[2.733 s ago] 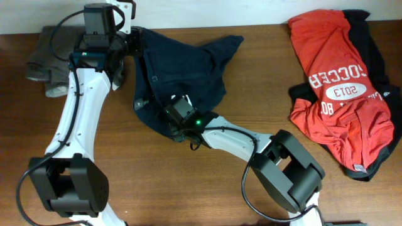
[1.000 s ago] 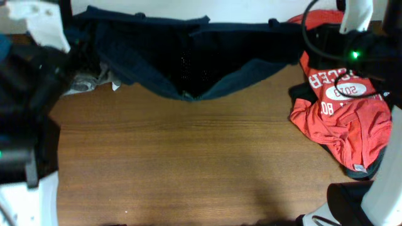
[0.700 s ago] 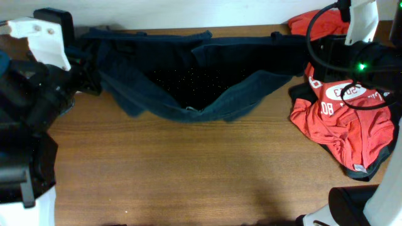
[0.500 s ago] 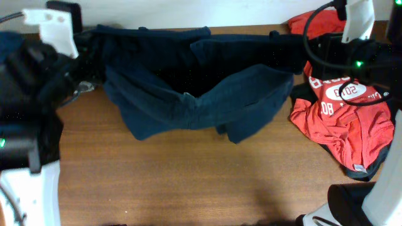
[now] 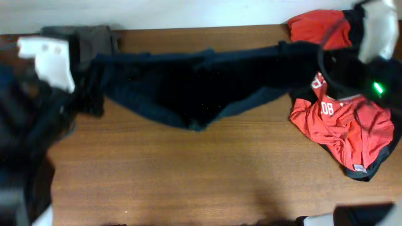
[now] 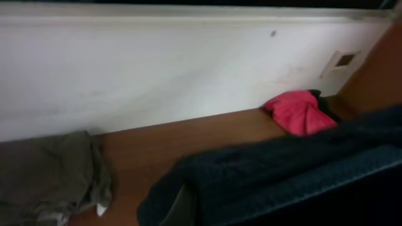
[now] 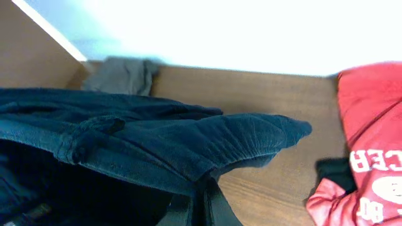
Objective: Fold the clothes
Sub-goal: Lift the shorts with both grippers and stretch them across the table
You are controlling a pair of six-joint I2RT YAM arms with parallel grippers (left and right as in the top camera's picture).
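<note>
Bare tabletop by the wall (image 5: pixel 159 41) is below and outward of my left gripper, so next I should lower that gripper outward beside the grey-brown garment (image 5: pixel 88 39) and let go of the shorts.
The dark navy shorts (image 5: pixel 195 88) hang stretched across the back half of the table, with a gripper at each end. My left gripper (image 5: pixel 93 88) is shut on their left end, and cloth covers most of its fingers (image 6: pixel 181 206) in the left wrist view. On the shorts' right end (image 7: pixel 157 144), my right gripper (image 5: pixel 312 59) is also shut, the cloth pinched at its fingers (image 7: pixel 210 199). The red jersey (image 5: pixel 342 122) with white lettering lies crumpled at the right on a black garment (image 5: pixel 372 168). A grey-brown garment (image 5: pixel 88 39) lies at the back left.
A white wall (image 6: pixel 188 63) runs along the table's far edge. Bare wooden tabletop (image 5: pixel 188 176) fills the front half. The blurred left arm (image 5: pixel 31 125) and the right arm (image 5: pixel 370 56) stand over the two sides.
Both grippers have carried the shorts off the table, spread them wide and brought them forward from the wall. The drooping legs have drawn up, and the grey-brown garment now shows behind.
</note>
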